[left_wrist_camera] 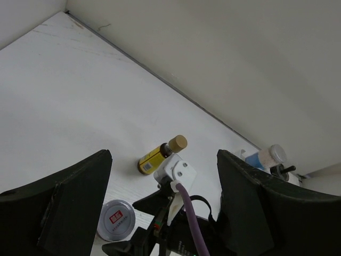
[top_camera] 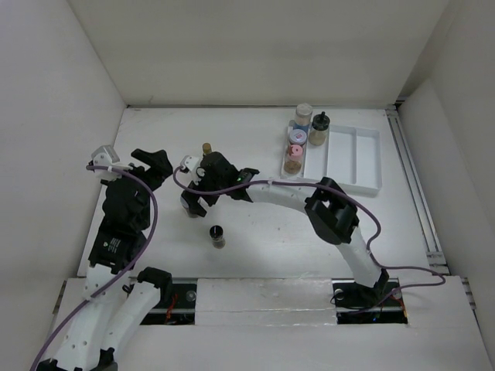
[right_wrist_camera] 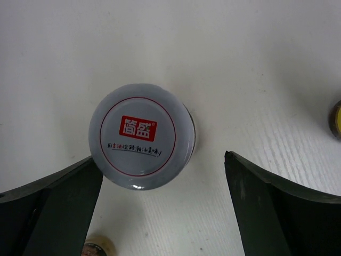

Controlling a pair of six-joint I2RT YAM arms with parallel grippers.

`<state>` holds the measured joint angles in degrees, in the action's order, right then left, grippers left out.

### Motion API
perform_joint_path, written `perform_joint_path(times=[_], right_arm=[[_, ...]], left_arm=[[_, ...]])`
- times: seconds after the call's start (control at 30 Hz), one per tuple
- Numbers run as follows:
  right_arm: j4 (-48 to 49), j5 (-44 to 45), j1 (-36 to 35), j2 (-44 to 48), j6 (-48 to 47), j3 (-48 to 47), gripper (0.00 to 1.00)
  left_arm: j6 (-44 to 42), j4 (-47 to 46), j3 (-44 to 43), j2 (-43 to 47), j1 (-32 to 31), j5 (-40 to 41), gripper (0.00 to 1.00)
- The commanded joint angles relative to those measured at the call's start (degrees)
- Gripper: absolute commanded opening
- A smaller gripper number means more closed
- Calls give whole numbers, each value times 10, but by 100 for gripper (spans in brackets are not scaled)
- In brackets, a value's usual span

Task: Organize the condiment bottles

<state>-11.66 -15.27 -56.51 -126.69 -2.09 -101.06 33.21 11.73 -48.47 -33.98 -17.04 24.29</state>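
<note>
The silver-lidded jar [right_wrist_camera: 139,136] stands off-center near one finger, so the right gripper needs to move slightly toward it until it sits between both fingers, and then close.
A silver-lidded jar [right_wrist_camera: 139,136] with a red label stands on the table. My right gripper [right_wrist_camera: 160,181] is open around and above it; the jar is close to the left finger [right_wrist_camera: 53,208] and is not gripped. In the top view this gripper [top_camera: 195,197] covers most of the jar. A slim yellow bottle [top_camera: 206,151] stands just beyond it and also shows in the left wrist view [left_wrist_camera: 157,154]. A small black-capped jar [top_camera: 217,236] stands nearer the arms. My left gripper [top_camera: 151,166] is open and empty to the left of these.
A white divided tray [top_camera: 363,158] sits at the back right. In its left section stand a cream-filled bottle [top_camera: 303,116], a dark-capped bottle [top_camera: 319,127], a blue-banded jar [top_camera: 297,137] and a pink shaker [top_camera: 294,154]. The right arm [top_camera: 332,212] stretches across the table's middle.
</note>
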Motion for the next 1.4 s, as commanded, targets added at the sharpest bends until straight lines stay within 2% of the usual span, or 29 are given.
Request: perform_joint_path(times=[0.0,0.2,0.3,0.33,0.37,0.43,0.53,0.73,0.97,1.07,1.17,1.37], right_arm=[[26,5,-7,-7,-8,-46,98],[65,5,-13,-28,-8,-56,95],[65,-1,-13,-40,-3,-63,75],[70,-1,-13,-40,-3,-57,75],[82,-1,-13,-32,-3,-52,71],[100,-1,-13,-21,-3,-32,53],[120,-1,-13,12,-3,-24,48],[232,-1,11,168,9,79,47],[373,-29,151,361,63,263,46],[379,22,248,434,77,342,45],[358,73,307,488,99,396,42],[350,91,435,484,111,434,42]], left_arm=[[-11,-22,-15,-2,-1,-12,75],[-11,-28,-15,-7,-1,-22,75],[-17,-28,-15,-7,-1,-22,75],[-17,-28,-15,-7,-1,-28,75],[-17,-28,-15,-7,-1,-28,75],[-17,-28,-15,-7,-1,-28,75],[-17,-28,-15,-7,-1,-28,75],[-22,-28,-15,-7,-1,-28,75],[-27,-33,-9,-1,-1,-38,75],[-27,-33,-9,-1,-1,-43,75],[-27,-39,-9,-1,-1,-51,75],[-32,-39,-9,-7,-1,-64,75]])
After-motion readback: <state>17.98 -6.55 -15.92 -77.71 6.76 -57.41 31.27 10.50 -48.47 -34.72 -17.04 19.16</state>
